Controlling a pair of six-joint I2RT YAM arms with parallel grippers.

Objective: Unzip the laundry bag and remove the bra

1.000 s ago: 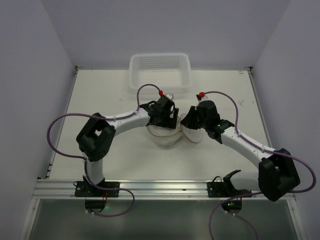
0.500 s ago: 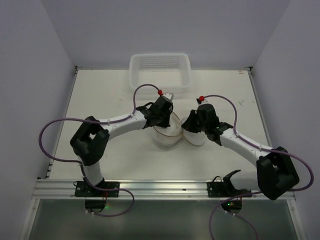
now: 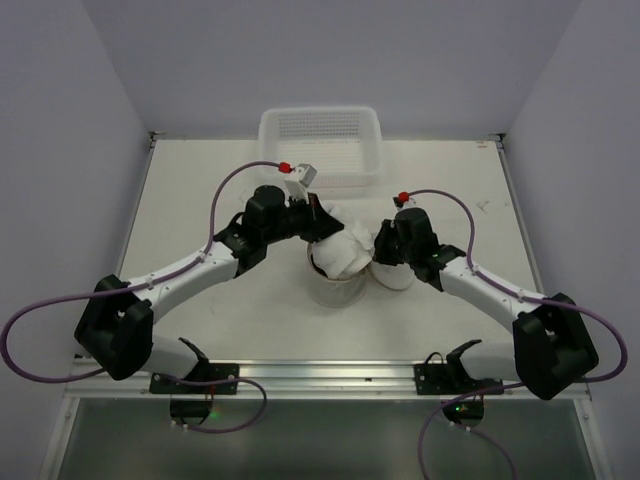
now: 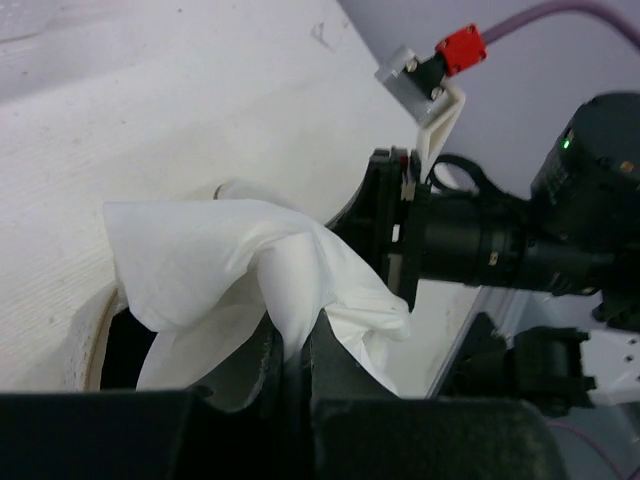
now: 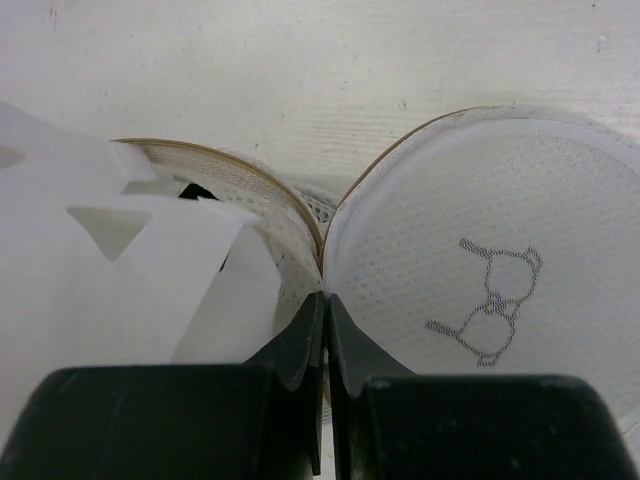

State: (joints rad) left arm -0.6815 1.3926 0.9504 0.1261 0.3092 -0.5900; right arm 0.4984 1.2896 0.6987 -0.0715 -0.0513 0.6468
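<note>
The bra [image 3: 342,247] still fills the bag's opening and the basket is empty, so my left gripper needs to lift first, then move outward and down into the white basket.
The laundry bag [image 3: 335,285] stands open mid-table, its round lid [image 3: 392,276] folded out to the right. In the right wrist view the lid [image 5: 480,250] shows a small black bra icon, and the mesh body [image 5: 275,225] is to its left. My right gripper [image 5: 326,298] is shut on the seam where lid and body meet. The bra [image 3: 342,247], white fabric, bulges up out of the bag's mouth. My left gripper [image 3: 323,224] is shut on a fold of the bra [image 4: 230,255], pinched between its fingers just above the bag's rim [image 4: 85,335].
A white perforated plastic basket [image 3: 320,122] sits at the table's back edge, just behind the left wrist. The right arm's wrist [image 4: 490,240] is close to the left gripper, on its right. Grey walls enclose the table on three sides.
The left gripper shut on the bra inside the bag and drew it up and out towards the left. The left arm's elbow swung down and left. The right gripper kept its hold.
</note>
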